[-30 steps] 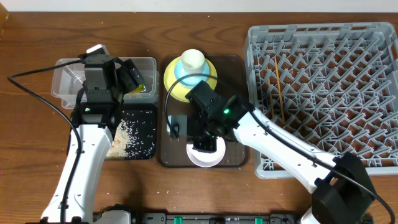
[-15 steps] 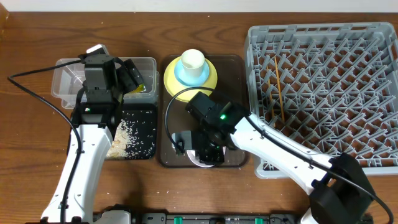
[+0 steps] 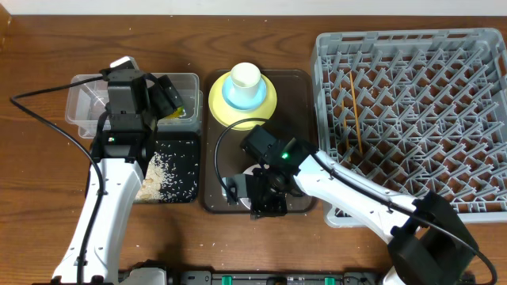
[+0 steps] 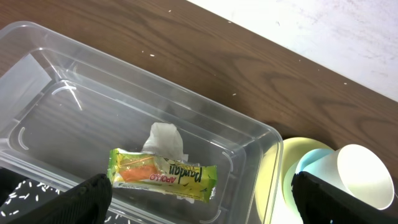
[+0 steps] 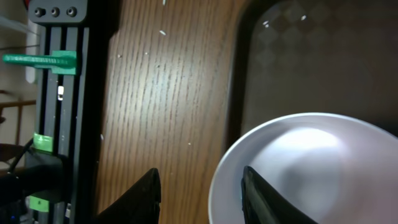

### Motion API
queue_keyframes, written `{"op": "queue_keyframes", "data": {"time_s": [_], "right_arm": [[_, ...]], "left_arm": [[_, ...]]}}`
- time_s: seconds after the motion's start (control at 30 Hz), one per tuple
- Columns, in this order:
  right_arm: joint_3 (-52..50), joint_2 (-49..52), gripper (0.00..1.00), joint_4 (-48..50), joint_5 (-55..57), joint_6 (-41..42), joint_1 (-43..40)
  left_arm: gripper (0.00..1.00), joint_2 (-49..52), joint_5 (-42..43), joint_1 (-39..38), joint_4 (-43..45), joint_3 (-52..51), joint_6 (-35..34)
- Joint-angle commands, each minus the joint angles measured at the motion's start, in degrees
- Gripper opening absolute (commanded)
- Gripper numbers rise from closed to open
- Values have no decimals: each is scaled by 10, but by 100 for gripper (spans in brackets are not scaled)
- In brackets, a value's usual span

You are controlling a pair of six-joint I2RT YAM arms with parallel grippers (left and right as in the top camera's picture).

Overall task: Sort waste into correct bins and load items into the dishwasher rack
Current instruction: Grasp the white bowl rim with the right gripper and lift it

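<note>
Next, my right gripper moves down over the near rim of the white bowl and closes, as that rim lies below, between its parted fingers.
My right gripper [image 5: 200, 196] is open low over the white bowl [image 5: 311, 168], one finger inside the rim and the other outside it. In the overhead view the right gripper [image 3: 264, 199] hides most of that bowl at the front of the brown tray [image 3: 215, 150]. My left gripper [image 4: 205, 205] hangs open above the clear tub [image 4: 56, 81], which holds the crumpled tissue [image 4: 166, 138] and the snack wrapper [image 4: 163, 176]. The yellow-green plate [image 3: 269, 103] carries the light blue bowl [image 3: 230, 95] and white cup [image 3: 245, 77]. Chopsticks [image 3: 354, 111] lie in the grey rack [image 3: 412, 47].
The black tray [image 3: 186, 146] in front of the tub holds scattered rice [image 3: 162, 174]. A few stray grains lie on the wooden table [image 5: 168, 81] beside the brown tray. A black frame with green clips [image 5: 53, 62] runs along the table's front edge.
The right gripper has moved toward the tray's front and down over the white bowl, and its jaws have opened across the rim. The left arm has not moved.
</note>
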Motion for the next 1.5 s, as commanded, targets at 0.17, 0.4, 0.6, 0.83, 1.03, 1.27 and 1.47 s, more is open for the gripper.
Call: {"op": "queue_keyframes", "data": {"time_s": [0.17,0.4,0.6,0.83,1.03,1.27,1.47], "right_arm": [[-35,4,43,47,-25,45,7],[-85,4,40,87,-22,59,7],[-100,4,27,92,-22,71,7],[-100,4,14,91,-21,71,7],[-100,4,18,96,47,71,6],[-100,4,21,100,111,71,5],[-100,4,11,125,133,89,5]], "left_arm": [[96,-2,-7,1,-1,10,6],[95,-2,-7,1,-1,10,6],[95,-2,-7,1,-1,10,6],[95,-2,-7,1,-1,10,6],[95,-2,-7,1,-1,10,6],[95,-2,-7,1,-1,10,6],[95,-2,-7,1,-1,10,6]]}}
